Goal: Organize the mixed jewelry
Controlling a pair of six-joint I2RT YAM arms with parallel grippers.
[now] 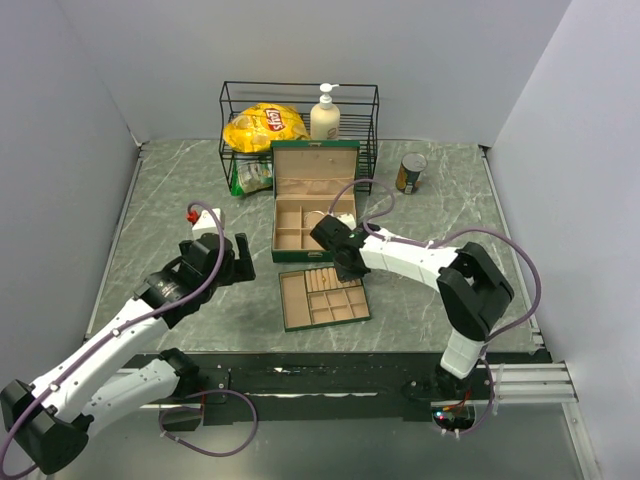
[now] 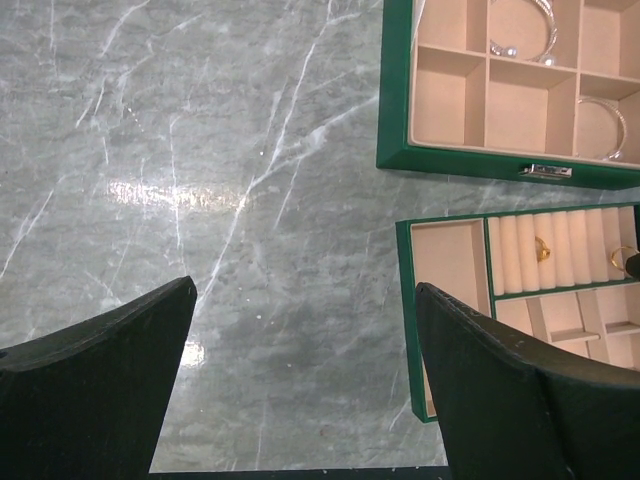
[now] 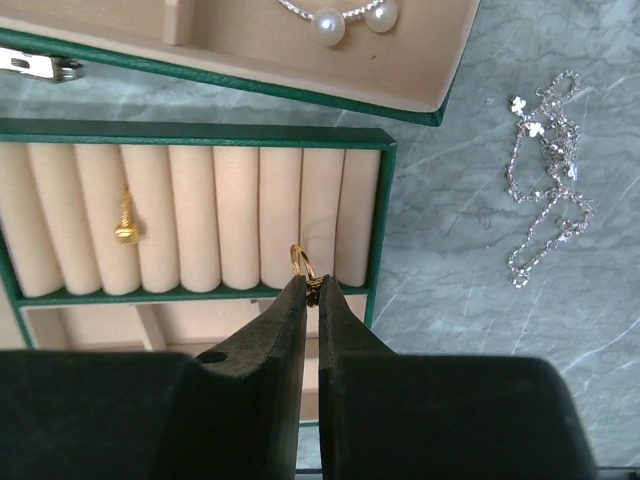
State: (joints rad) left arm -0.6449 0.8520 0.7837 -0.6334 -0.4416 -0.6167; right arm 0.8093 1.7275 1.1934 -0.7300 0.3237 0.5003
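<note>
Next I will bring my right gripper down to seat and release the small gold ring, as the groove near the ring rolls' chain-side end (image 3: 301,232) lies below the gripper, along the small gold ring's band.
My right gripper (image 3: 312,285) is shut on a small gold ring (image 3: 303,262), holding it just above the right end of the ring rolls in the flat green tray (image 3: 200,131). A second gold ring (image 3: 126,228) sits in the rolls to the left. A silvery chain (image 3: 545,180) lies on the table right of the tray. A bangle with pearl ends (image 3: 345,18) lies in the green box. In the top view the right gripper's fingertips are over the tray's ring rolls. My left gripper (image 2: 305,300) is open and empty over bare table, left of the tray (image 2: 404,300). Two wire bangles (image 2: 525,30) lie in the box.
A black wire basket (image 1: 298,100) at the back holds a yellow chip bag (image 1: 263,127) and a soap bottle (image 1: 325,115). A can (image 1: 410,172) stands at the back right.
</note>
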